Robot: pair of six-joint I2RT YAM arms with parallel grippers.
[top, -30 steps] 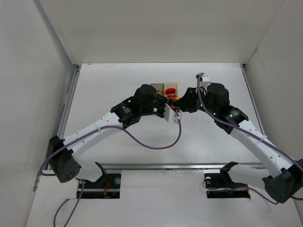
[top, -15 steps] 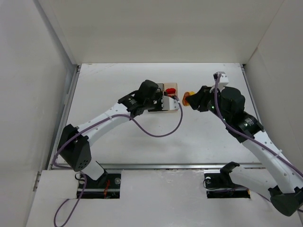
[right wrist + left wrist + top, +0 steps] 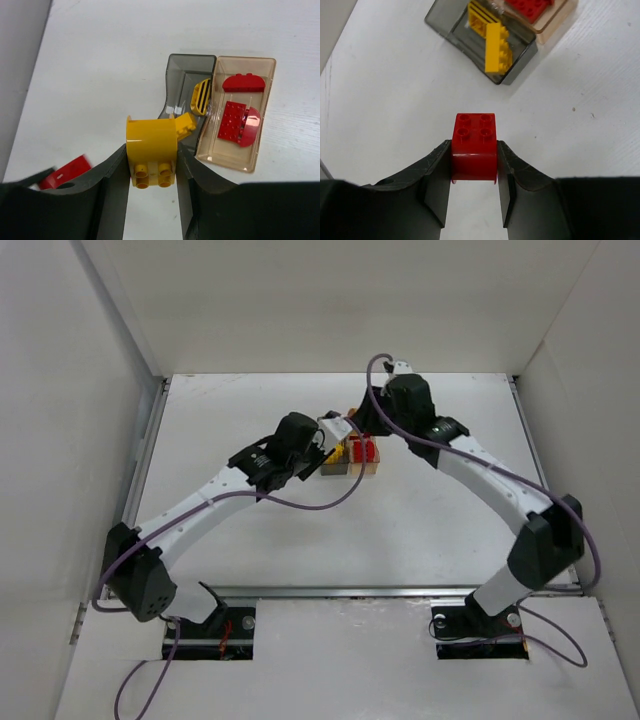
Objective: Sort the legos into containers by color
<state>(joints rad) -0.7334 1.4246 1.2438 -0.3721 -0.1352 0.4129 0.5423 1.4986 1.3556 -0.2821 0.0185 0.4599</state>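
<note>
The right gripper moves down and to the left in the top view next, over the grey bin's empty far end, which lies below it beside other yellow legos.
A red lego [image 3: 475,144] with four studs is pinched between my left gripper's [image 3: 474,150] fingers, above the white table and short of the containers. My right gripper [image 3: 151,156] is shut on a yellow lego [image 3: 151,142], studs toward the camera, hanging beside the smoky grey bin [image 3: 176,67]. That grey bin [image 3: 442,27] holds yellow legos [image 3: 497,50]. The pale orange-tan bin [image 3: 264,70] joined to it holds red legos [image 3: 235,120]. From above, only my right gripper hovers at the far side of the paired bins [image 3: 352,466].
White walls [image 3: 90,390] enclose the table on the left, back and right. A metal rail [image 3: 400,592] runs along the near edge by the arm bases. Purple cables [image 3: 300,505] trail from both arms.
My right arm swung left from beside the bins to their far side, carrying the yellow lego. My left gripper pulled back off the bins toward the near left.
</note>
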